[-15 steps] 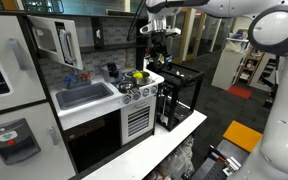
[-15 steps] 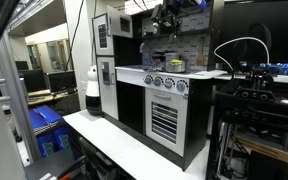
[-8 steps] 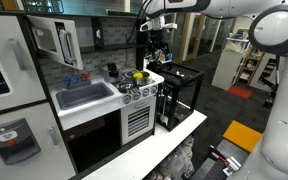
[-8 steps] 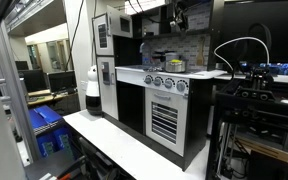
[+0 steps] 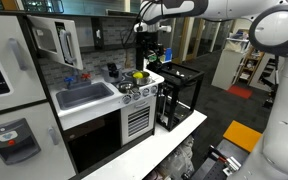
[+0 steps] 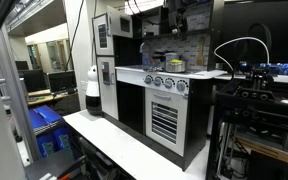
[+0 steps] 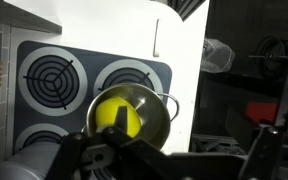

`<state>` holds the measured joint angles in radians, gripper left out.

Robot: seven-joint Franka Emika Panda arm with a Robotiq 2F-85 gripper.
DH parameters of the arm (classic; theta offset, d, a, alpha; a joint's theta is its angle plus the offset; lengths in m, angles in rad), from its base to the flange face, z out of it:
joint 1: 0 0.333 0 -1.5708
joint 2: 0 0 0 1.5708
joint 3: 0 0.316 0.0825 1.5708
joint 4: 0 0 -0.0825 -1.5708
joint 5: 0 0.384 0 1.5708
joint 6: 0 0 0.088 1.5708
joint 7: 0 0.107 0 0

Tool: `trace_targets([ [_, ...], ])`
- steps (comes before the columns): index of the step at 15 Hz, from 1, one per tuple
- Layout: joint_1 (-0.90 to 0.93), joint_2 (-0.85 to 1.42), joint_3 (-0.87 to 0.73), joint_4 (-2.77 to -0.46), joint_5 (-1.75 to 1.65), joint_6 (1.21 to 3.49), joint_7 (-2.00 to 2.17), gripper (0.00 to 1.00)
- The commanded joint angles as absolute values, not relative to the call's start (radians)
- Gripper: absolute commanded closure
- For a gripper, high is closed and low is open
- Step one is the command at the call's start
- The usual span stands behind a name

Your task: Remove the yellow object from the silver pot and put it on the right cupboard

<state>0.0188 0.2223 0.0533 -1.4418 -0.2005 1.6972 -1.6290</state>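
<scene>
The yellow object is below in the silver pot (image 5: 141, 78), off the gap between my fingers. My gripper should next move down and to the left in the wrist view, onto the object.
The yellow object (image 5: 138, 74) is a small bright ball lying inside the silver pot (image 5: 141, 78) on a front burner of the toy stove. In the wrist view the yellow object (image 7: 116, 116) fills much of the silver pot (image 7: 152, 118). My gripper (image 5: 148, 48) hangs well above the pot, open and empty. In the wrist view its dark fingers frame the bottom edge, and the gripper (image 7: 174, 152) is spread wide. The right cupboard (image 5: 110, 28) is the dark upper compartment behind the stove. The gripper (image 6: 174, 22) also shows high above the counter in an exterior view.
A grey sink (image 5: 84, 96) lies left of the stove, with small blue items behind it. A white door with a long handle (image 5: 64, 42) stands open at the upper left. A black open-frame cabinet (image 5: 180, 95) stands right of the kitchen. Stove burners (image 7: 49, 75) surround the pot.
My gripper has moved sideways towards the stove and now hangs more directly over the pot. The pot and the yellow object have not moved.
</scene>
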Motion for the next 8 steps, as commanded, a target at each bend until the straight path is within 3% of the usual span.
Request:
trace_targets([
  [1,0.006,0.198,0.055,-1.525,-0.171,1.804,-1.621,0.00],
  [8,0.013,0.209,0.059,-1.579,-0.167,1.932,-1.614,0.00],
])
